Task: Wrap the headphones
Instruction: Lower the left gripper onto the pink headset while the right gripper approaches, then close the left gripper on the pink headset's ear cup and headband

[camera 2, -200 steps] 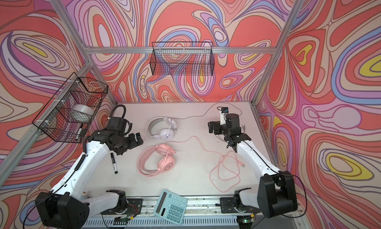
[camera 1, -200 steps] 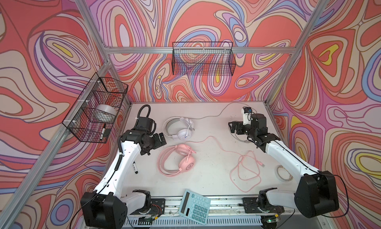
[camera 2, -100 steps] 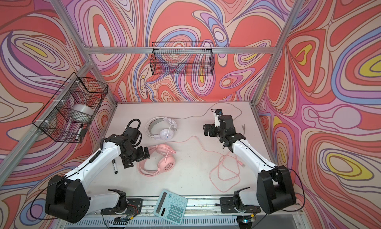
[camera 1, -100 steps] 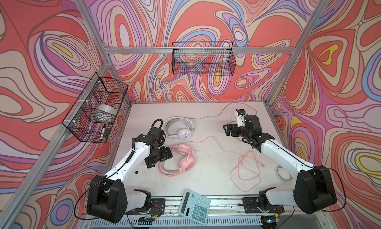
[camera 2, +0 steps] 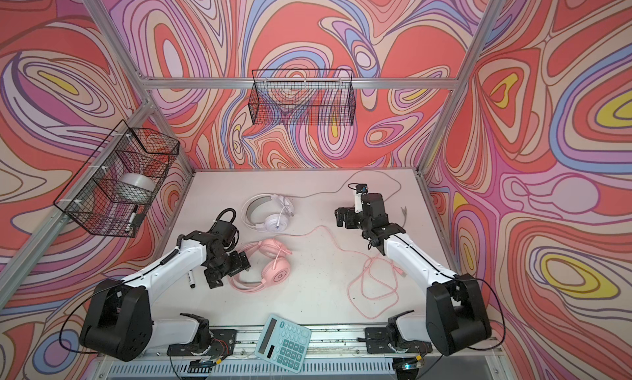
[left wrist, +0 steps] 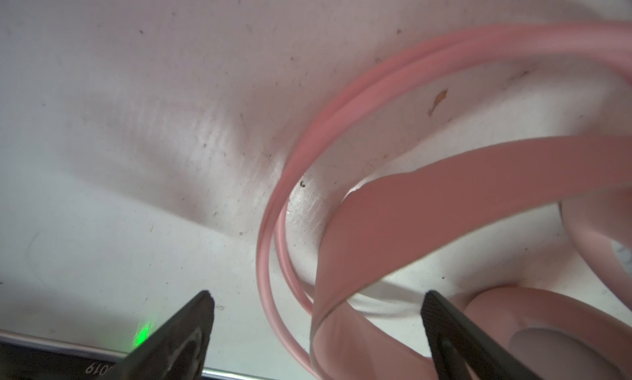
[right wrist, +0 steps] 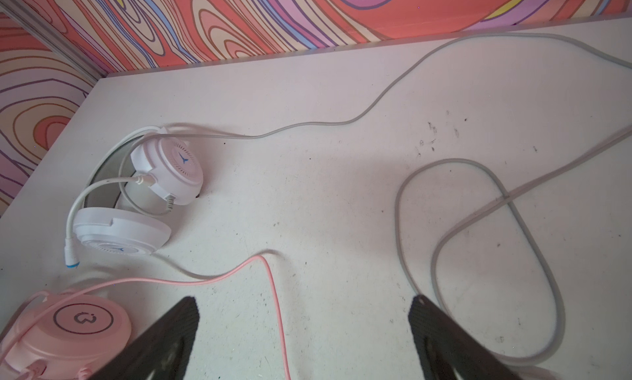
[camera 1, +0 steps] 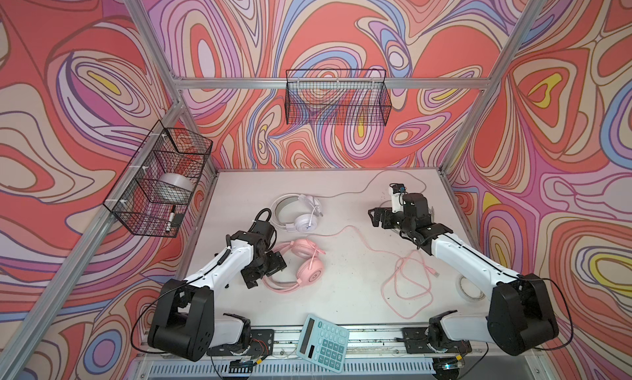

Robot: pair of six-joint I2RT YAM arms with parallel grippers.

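Note:
The pink headband (left wrist: 444, 176) is already between my left gripper's open fingers, so I will lower that gripper further down over the pink headband's bend (left wrist: 326, 314) and then close on it.
Pink headphones (camera 1: 302, 265) (camera 2: 273, 263) lie at the table's middle, and their thin pink cable (camera 1: 407, 282) runs right into loose loops. White headphones (camera 1: 302, 214) (camera 2: 272, 214) lie behind them, with a grey cable (camera 1: 359, 190) trailing to the back right. My left gripper (camera 1: 265, 270) (camera 2: 227, 268) is low at the pink headband (left wrist: 444, 176). Its jaws (left wrist: 316, 298) are open with the band between them, untouched. My right gripper (camera 1: 376, 217) (camera 2: 342, 217) (right wrist: 302, 302) hovers open over the pink cable (right wrist: 273, 292), beside the grey cable's loop (right wrist: 478, 203).
A teal calculator (camera 1: 323, 340) rests on the front rail. A tape roll (camera 1: 470, 289) lies at the right edge near my right arm. A marker (camera 2: 190, 279) lies under my left arm. Wire baskets hang on the left wall (camera 1: 160, 183) and the back wall (camera 1: 337, 97).
My left arm swung from the left side toward the front, down to the pink headband. My right gripper shifted slightly left. Both headphones stayed put.

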